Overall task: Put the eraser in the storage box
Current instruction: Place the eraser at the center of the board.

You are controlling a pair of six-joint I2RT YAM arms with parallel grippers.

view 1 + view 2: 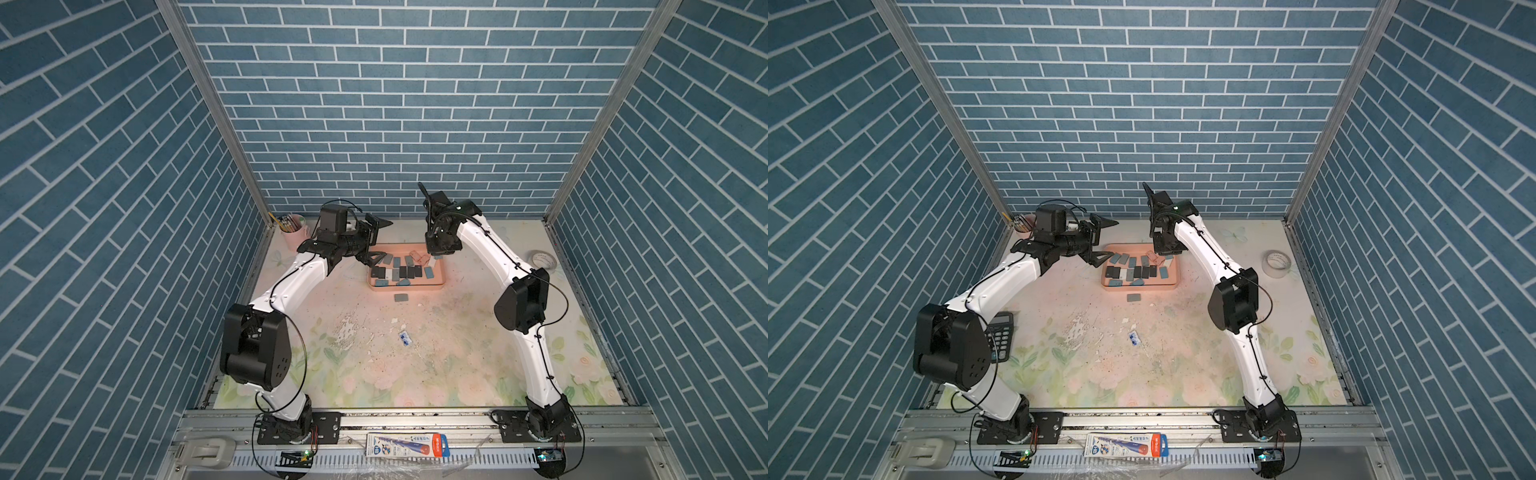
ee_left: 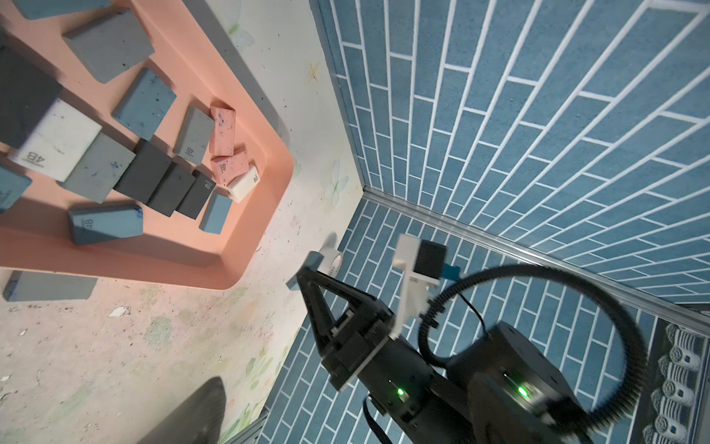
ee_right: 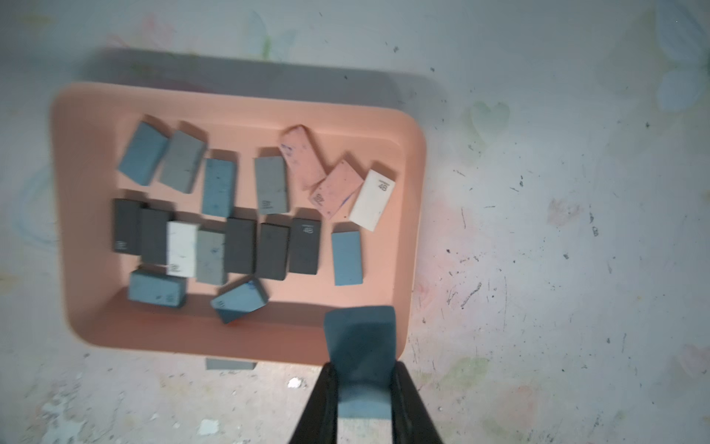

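My right gripper is above the bare strip [image 3: 377, 257] between another blue eraser and the end of the box, so next it needs to go down into the box to release the blue eraser [image 3: 359, 338].
The storage box [image 1: 407, 288] [image 1: 1139, 287] [image 3: 192, 340], a shallow salmon-pink tray, sits at the middle back of the table and holds several grey, blue, black, white and pink erasers. My right gripper [image 3: 363, 369] [image 2: 313, 275] hangs above the box's front right corner, shut on a blue eraser [image 3: 359, 338] [image 2: 308, 265]. My left gripper [image 1: 380, 241] [image 1: 1104, 241] stands open at the box's left end with nothing between its fingers. One grey eraser [image 1: 400, 297] [image 3: 229, 363] lies on the table just in front of the box.
A pink pencil cup [image 1: 293, 235] stands at the back left. A tape roll [image 1: 1277, 262] lies at the right. A calculator [image 1: 1000, 336] sits under the left elbow. A small blue wrapper [image 1: 404, 338] and white scraps lie mid-table.
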